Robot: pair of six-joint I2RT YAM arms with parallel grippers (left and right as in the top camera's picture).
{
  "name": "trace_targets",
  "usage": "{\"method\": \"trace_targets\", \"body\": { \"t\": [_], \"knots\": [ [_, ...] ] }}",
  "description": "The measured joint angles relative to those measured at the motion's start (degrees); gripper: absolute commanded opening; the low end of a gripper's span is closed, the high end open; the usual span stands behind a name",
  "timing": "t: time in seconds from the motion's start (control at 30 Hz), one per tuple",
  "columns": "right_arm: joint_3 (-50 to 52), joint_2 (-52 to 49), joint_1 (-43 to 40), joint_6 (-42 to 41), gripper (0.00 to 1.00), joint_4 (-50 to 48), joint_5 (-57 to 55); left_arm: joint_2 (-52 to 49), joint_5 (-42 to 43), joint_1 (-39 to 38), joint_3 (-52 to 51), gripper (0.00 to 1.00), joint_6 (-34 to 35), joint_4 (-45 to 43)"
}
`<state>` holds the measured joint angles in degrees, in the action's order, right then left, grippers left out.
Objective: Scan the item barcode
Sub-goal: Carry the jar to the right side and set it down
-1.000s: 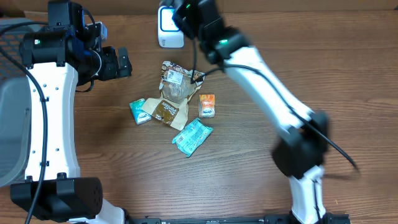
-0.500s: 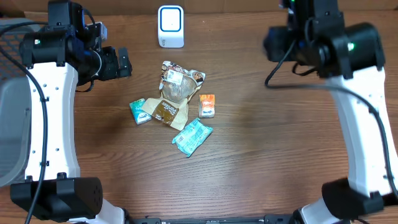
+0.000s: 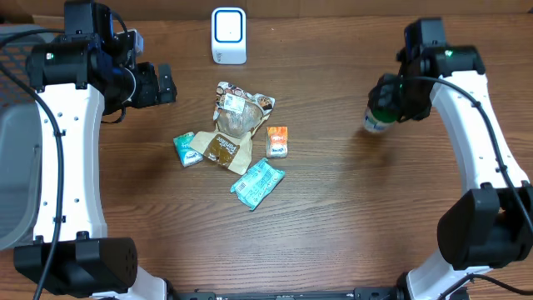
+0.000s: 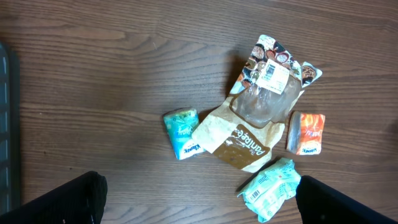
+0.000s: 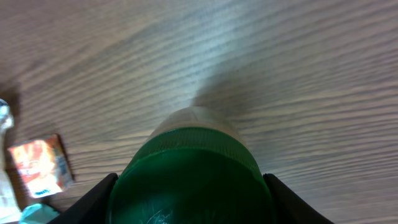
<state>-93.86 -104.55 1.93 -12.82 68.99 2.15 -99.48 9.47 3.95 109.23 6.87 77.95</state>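
Next, my right gripper lowers the container to the bare tabletop clear of the pile, below and to the gripper's right in the overhead view, and releases it.
My right gripper [image 3: 391, 98] is shut on a white container with a green lid [image 3: 377, 118], held upright low over the right side of the table. In the right wrist view the green lid [image 5: 193, 177] fills the space between the fingers [image 5: 98, 194] of the right gripper [image 5: 189, 202]. The white scanner [image 3: 228, 35] stands at the back centre, far from it. My left gripper [image 3: 166, 83] hangs open and empty at the left, above the pile; in the left wrist view the pile shows below.
A pile lies mid-table: a clear pouch [image 3: 237, 112], a brown packet [image 3: 221, 150], a small teal packet [image 3: 187, 148], an orange packet [image 3: 277, 142] and a teal wrapper [image 3: 258, 182]. A grey basket [image 3: 17, 125] sits at the left edge.
The right arm has swung away from the scanner to the right side and come down, carrying the green-lidded container. The left arm has stayed put.
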Motion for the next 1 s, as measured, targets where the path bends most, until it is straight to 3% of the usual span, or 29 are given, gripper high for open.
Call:
{"method": "trace_targets", "body": {
  "t": [0.43,1.0],
  "knots": [
    [11.9,0.0,-0.1,-0.3,0.08,-10.1,1.1,0.0,0.0,0.0,0.0,1.0,0.0,0.0],
    [14.2,-0.1,-0.1,-0.3,0.09,-11.3,-4.0,0.0,0.0,0.0,0.0,0.99,0.0,0.0]
  ]
}}
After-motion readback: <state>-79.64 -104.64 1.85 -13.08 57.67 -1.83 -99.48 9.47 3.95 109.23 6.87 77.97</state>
